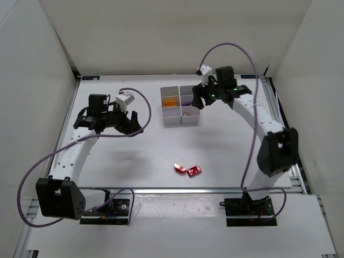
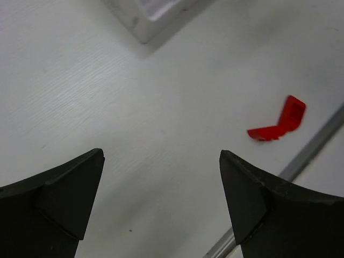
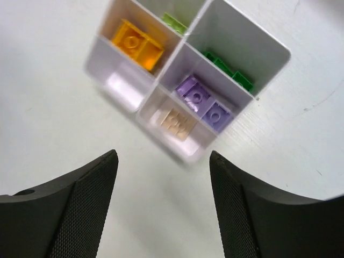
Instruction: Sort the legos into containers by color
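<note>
The nearer red lego [image 2: 264, 133] is below my left gripper and to its right in the top view, so my left gripper will next move down and back toward the bar, onto it.
Two red legos [image 1: 179, 169] [image 1: 194, 170] lie side by side on the white table near the front middle. They also show in the left wrist view [image 2: 282, 122]. The white containers [image 1: 173, 121] stand at the back middle. In the right wrist view the bins [image 3: 240, 38] hold orange [image 3: 137, 43], yellow-green [image 3: 174, 22], green [image 3: 228, 70], purple [image 3: 204, 102] and tan [image 3: 174, 122] bricks; one bin [image 3: 118, 80] is empty. My left gripper [image 1: 134, 124] [image 2: 161, 177] is open and empty, left of the containers. My right gripper [image 1: 198, 102] [image 3: 163, 183] is open and empty, above the containers' right side.
White walls enclose the table on three sides. A metal rail [image 1: 215, 188] [image 2: 301, 161] runs along the table's front edge, just beyond the red bricks. Purple cables loop from both arms.
</note>
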